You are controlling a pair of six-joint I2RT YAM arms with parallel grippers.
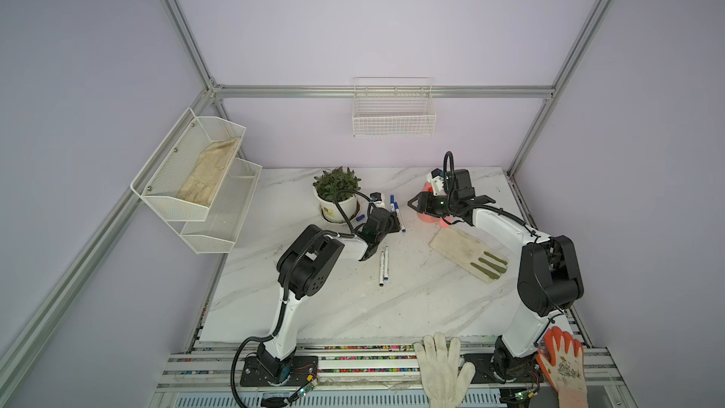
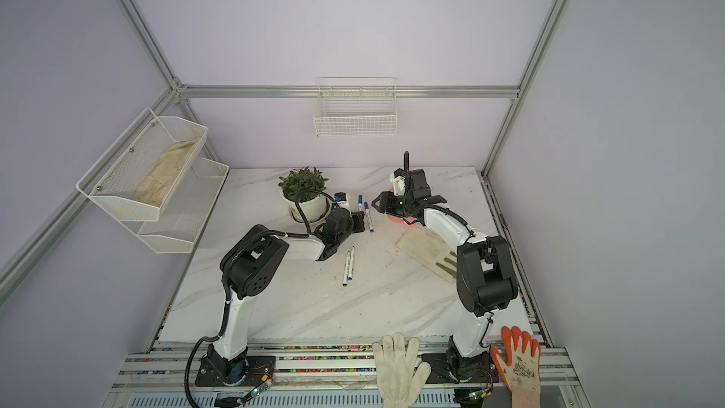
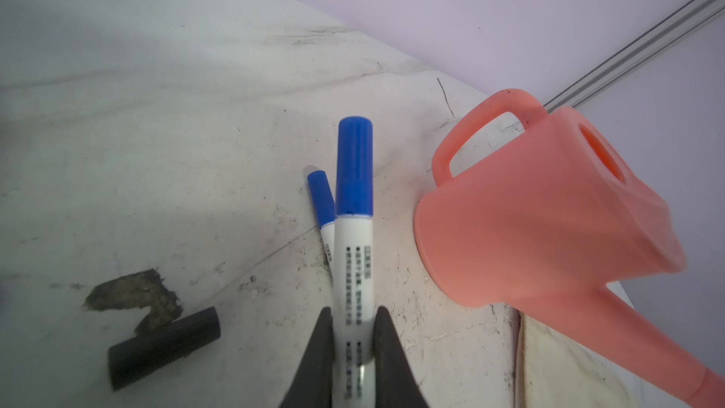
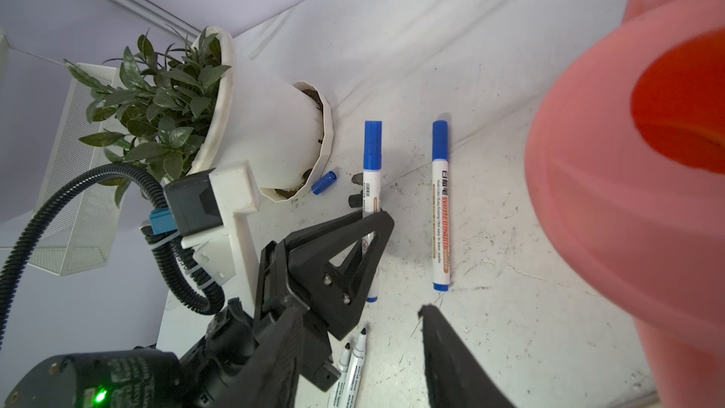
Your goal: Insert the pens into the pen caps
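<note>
The held pen has its blue cap on, so the left gripper will move down toward the tabletop (image 3: 308, 249) beside the second blue-capped pen and let go of the white body of the pen.
My left gripper (image 3: 354, 312) (image 1: 393, 219) is shut on the white barrel of a pen (image 3: 353, 261) (image 4: 372, 174) that wears a blue cap. A second blue-capped pen (image 4: 440, 206) (image 1: 399, 217) lies just beside it on the table. Two uncapped pens (image 1: 383, 268) (image 2: 349, 266) lie side by side nearer the front. A loose blue pen cap (image 4: 324, 182) rests against the plant pot, and a black cap (image 3: 163, 347) lies close to the held pen. My right gripper (image 4: 357, 310) (image 1: 411, 203) hovers open and empty to the right of the capped pens, above the watering can.
A potted plant (image 1: 337, 194) stands left of the pens and a pink watering can (image 3: 541, 209) right of them. A brownish debris scrap (image 3: 133, 296) lies by the black cap. A wooden board with green strips on it lies at the right, and work gloves (image 1: 443, 366) hang over the front rail.
</note>
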